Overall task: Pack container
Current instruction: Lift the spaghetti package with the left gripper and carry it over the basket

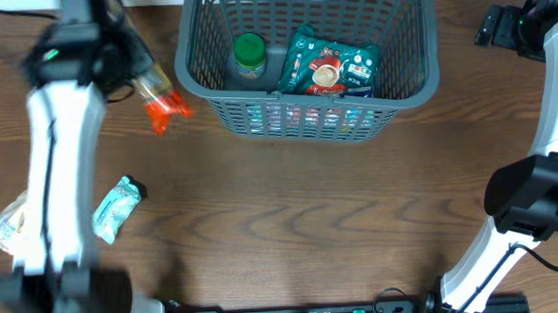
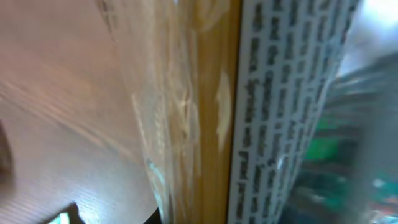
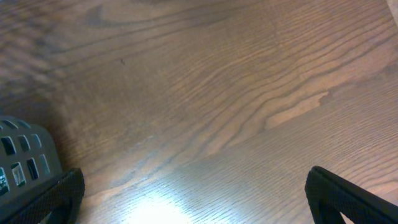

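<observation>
The left gripper swings across the basket's rim by the jar and over the red and teal packet next, since the pasta packet is still outside the basket (image 1: 403,80).
The dark grey slotted basket (image 1: 403,80) stands at the back middle of the table. Inside it are a jar with a green lid (image 1: 249,54) and a red and teal food packet (image 1: 332,67). My left gripper (image 1: 136,76), blurred, is just left of the basket and shut on a clear packet of pasta with an orange-red end (image 1: 166,105). In the left wrist view the packet (image 2: 205,112) fills the frame and hides the fingers. My right gripper (image 1: 502,24) is open and empty at the far right. Its fingers (image 3: 193,199) are spread over bare wood, with the basket corner (image 3: 22,152) at the left.
A teal packet (image 1: 117,208) lies on the table at the front left. A pale beige packet (image 1: 4,230) lies at the left edge, partly behind the left arm. The right arm's base (image 1: 531,197) stands at the right front.
</observation>
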You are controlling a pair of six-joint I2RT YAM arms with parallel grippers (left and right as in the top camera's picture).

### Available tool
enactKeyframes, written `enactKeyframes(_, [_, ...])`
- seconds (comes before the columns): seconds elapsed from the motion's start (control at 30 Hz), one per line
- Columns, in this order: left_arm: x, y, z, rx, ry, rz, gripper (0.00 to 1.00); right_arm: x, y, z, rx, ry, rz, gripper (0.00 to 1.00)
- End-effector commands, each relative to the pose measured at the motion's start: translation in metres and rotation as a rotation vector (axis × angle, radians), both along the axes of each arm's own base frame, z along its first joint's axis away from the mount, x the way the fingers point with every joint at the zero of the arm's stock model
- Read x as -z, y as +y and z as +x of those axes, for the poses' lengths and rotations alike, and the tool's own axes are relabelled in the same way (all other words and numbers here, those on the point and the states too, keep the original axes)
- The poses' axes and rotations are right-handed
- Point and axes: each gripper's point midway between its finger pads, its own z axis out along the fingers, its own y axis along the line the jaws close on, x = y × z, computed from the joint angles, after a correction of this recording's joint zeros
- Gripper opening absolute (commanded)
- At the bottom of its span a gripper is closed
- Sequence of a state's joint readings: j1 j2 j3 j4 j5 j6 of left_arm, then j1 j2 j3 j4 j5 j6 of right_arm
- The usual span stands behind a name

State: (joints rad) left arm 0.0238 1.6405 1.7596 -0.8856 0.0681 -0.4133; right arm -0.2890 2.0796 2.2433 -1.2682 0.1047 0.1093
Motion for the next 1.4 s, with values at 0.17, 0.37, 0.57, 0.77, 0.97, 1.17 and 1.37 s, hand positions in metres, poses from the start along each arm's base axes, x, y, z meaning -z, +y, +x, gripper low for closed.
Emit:
enactKeyframes(0.17, [-0.107,0.013,-0.042,0.030,-0.284,0.144,0.05,0.001,-0.002,-0.002,-0.007,0.011,-0.002,0.99])
enactKeyframes(0.37, [-0.123,-0.037,-0.043,0.363,-0.363,0.276,0.06,0.002,-0.001,-0.002,-0.010,0.010,0.003,0.99])
enactKeyframes(0.57, [-0.131,-0.131,-0.048,0.881,-0.512,0.565,0.06,0.002,0.000,-0.003,-0.011,0.016,0.006,0.99])
enactKeyframes(0.77, [-0.135,-0.206,-0.056,1.233,-0.693,0.870,0.06,0.005,0.001,-0.008,-0.011,0.038,0.013,0.99])
enactKeyframes(0.97, [-0.115,-0.244,-0.028,1.347,-0.757,0.999,0.06,0.006,0.002,-0.012,-0.010,0.055,0.018,0.99])
enactKeyframes(1.17, [-0.054,-0.251,0.024,1.371,-0.652,0.986,0.06,0.007,0.003,-0.013,-0.011,0.057,0.019,0.99])
enactKeyframes(1.37, [0.042,-0.239,0.060,1.397,-0.420,0.877,0.06,0.008,0.004,-0.016,-0.011,0.070,0.023,0.99])
